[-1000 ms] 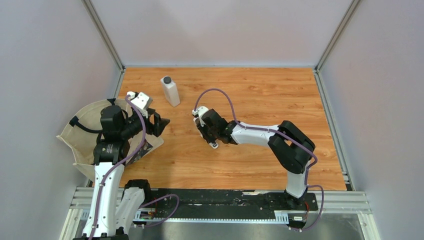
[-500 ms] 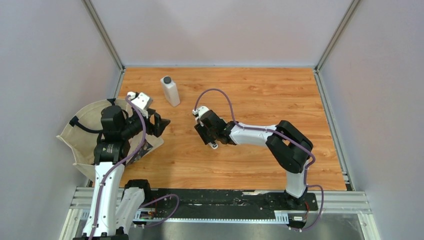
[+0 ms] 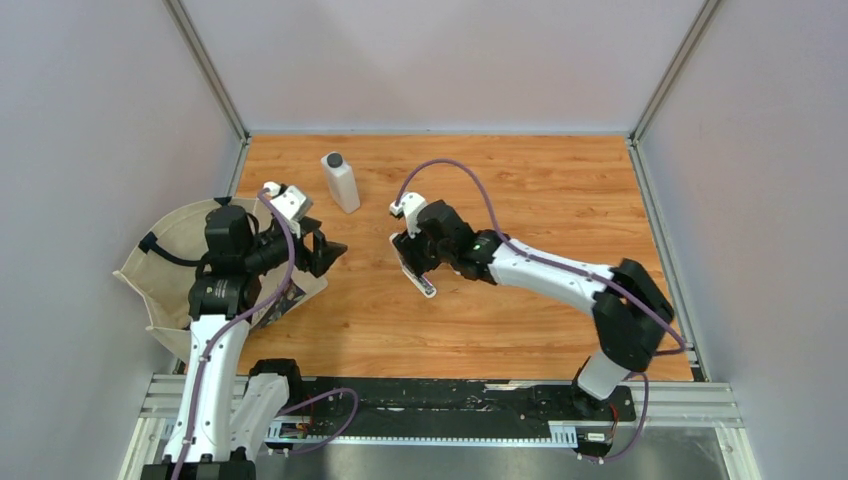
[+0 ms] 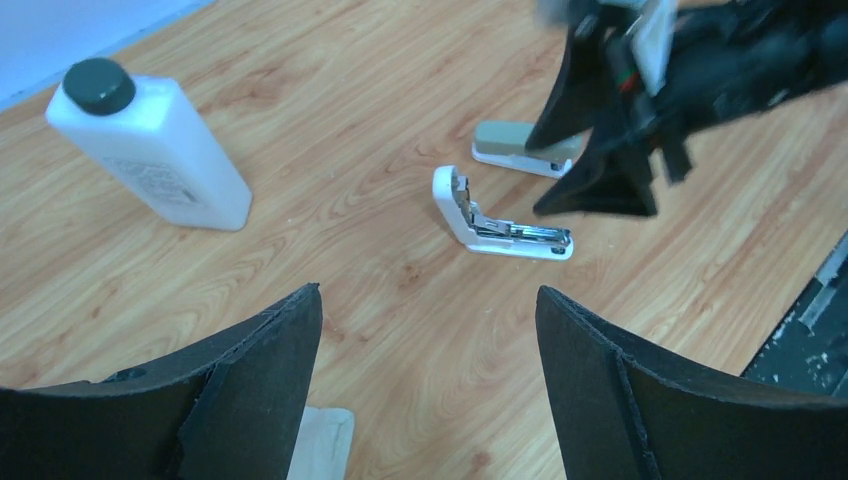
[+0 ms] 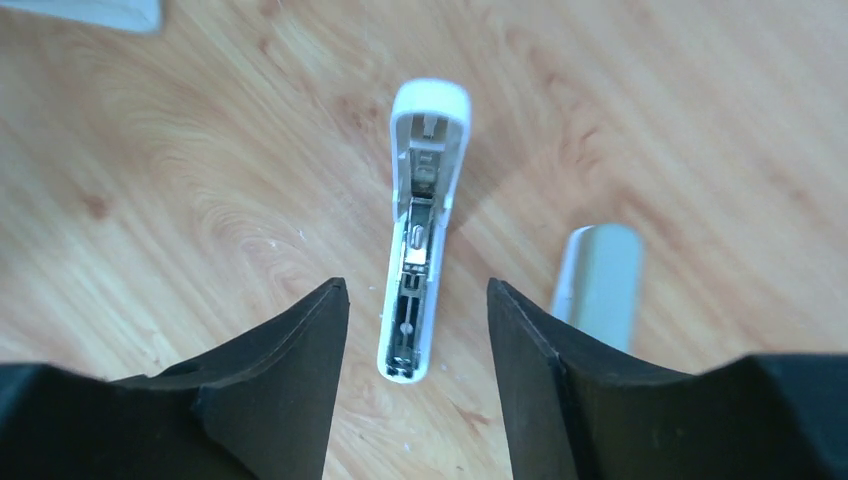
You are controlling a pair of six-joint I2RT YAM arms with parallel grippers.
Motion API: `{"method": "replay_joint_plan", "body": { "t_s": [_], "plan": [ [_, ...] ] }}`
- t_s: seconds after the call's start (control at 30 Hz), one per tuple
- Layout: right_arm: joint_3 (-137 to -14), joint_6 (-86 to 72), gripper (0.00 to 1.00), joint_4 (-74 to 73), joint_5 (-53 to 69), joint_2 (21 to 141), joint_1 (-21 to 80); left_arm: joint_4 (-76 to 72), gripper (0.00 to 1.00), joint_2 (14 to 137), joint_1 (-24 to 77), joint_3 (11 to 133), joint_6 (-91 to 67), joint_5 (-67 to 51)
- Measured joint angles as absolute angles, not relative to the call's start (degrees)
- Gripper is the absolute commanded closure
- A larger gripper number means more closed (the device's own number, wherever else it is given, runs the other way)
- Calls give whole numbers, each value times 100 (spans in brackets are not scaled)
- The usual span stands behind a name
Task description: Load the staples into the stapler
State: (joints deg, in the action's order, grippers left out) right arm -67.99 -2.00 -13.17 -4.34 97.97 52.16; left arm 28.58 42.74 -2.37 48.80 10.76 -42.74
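Note:
My left gripper needs to go across, to the right in the top view, and down onto the cover of the grey stapler (image 5: 600, 285) below it next, as the grey stapler is closed.
A white stapler (image 5: 420, 230) lies open on the wooden table, its top arm standing up and its metal channel facing up. It also shows in the left wrist view (image 4: 500, 228) and in the top view (image 3: 426, 284). My right gripper (image 5: 417, 287) is open and hovers over it, one finger on each side, not touching; it shows in the top view (image 3: 412, 256) too. A second, grey stapler (image 5: 600, 285) lies closed beside it (image 4: 522, 148). My left gripper (image 4: 430, 305) is open and empty, some way left of the staplers (image 3: 328, 250). The staples box is out of view.
A white bottle (image 3: 341, 182) with a dark cap stands at the back left (image 4: 150, 145). A beige cloth bag (image 3: 165, 270) sits at the table's left edge under my left arm. A pale rounded corner (image 4: 322, 440) shows below my left fingers; I cannot tell what it is.
My right gripper has risen and drawn back from the white stapler, leaving it lying open on the table; its elbow swung right. My left gripper shifted slightly right.

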Motion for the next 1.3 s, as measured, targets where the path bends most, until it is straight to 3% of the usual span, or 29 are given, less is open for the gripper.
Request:
{"method": "replay_joint_plan", "body": {
  "t_s": [0.13, 0.3, 0.33, 0.4, 0.43, 0.67, 0.8, 1.3],
  "plan": [
    [-6779, 504, 38, -1494, -141, 8665, 4869, 3159, 14, 4759, 172, 5319, 1503, -4386],
    [-6705, 998, 36, -1656, 423, 7210, 3336, 3559, 14, 5813, 1481, 6289, 2362, -4125],
    [-6678, 1015, 27, -1695, 519, 7022, 2991, 3636, 13, 6082, 1704, 6514, 2550, -4062],
    [-6510, 1041, 1, -1730, 615, 6613, 2202, 3927, 13, 6735, 2182, 7102, 2989, -3868],
    [-6348, 1061, 0, -1715, 604, 6410, 1894, 4060, 13, 7137, 2421, 7483, 3223, -3756],
    [-4987, 1059, 0, -1686, 399, 4987, 899, 4976, 12, 9887, 3664, 9817, 4716, -3057],
    [-4860, 1015, 0, -1688, 563, 4580, 353, 5502, 13, 10954, 4191, 10302, 5568, -2609],
    [-4600, 915, 0, -1522, 1116, 4517, 82, 5889, 21, 12005, 4718, 10597, 7312, -1789]
  ]
}}
